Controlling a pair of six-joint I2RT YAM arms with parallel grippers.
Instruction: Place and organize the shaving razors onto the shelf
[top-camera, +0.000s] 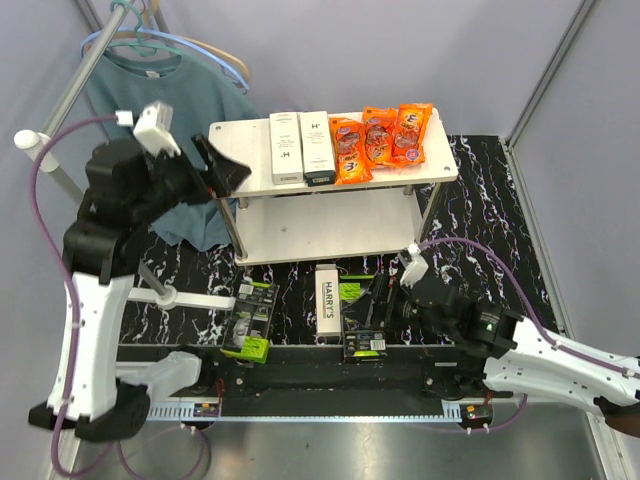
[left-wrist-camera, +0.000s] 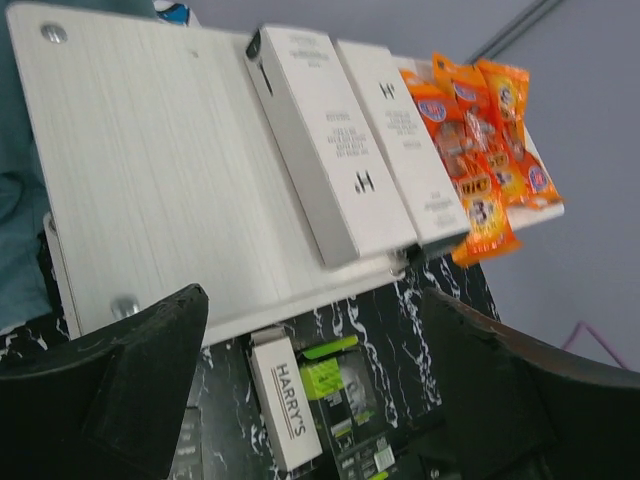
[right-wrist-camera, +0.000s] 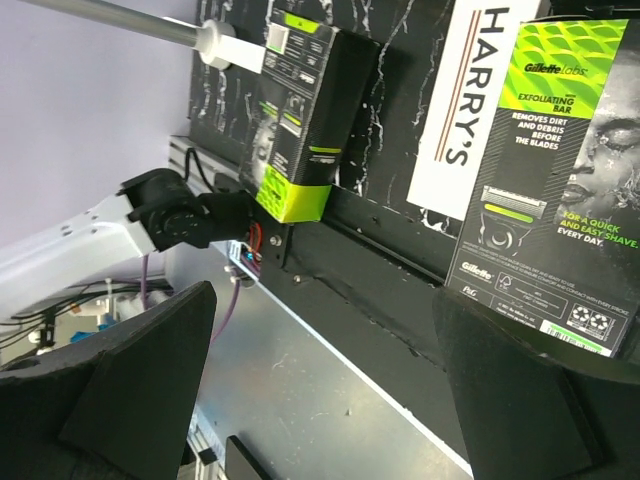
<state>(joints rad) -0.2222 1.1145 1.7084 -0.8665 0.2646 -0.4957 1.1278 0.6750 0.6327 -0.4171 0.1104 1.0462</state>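
My left gripper moves down and back from the shelf's top board onto the HARRY'S box's near end next. This white box still lies off the shelf.
The shelf stands at the back of the table. Two white razor boxes lie side by side on its top board, also in the left wrist view. My left gripper hovers open over the board's left end, holding nothing. On the black table lie a white HARRY'S box and two black boxes with lime-green labels. My right gripper is open and empty beside the right black box.
Orange snack packets fill the right end of the top board. The lower board is bare. A teal shirt on a hanger hangs behind my left arm. A metal rail runs along the near table edge.
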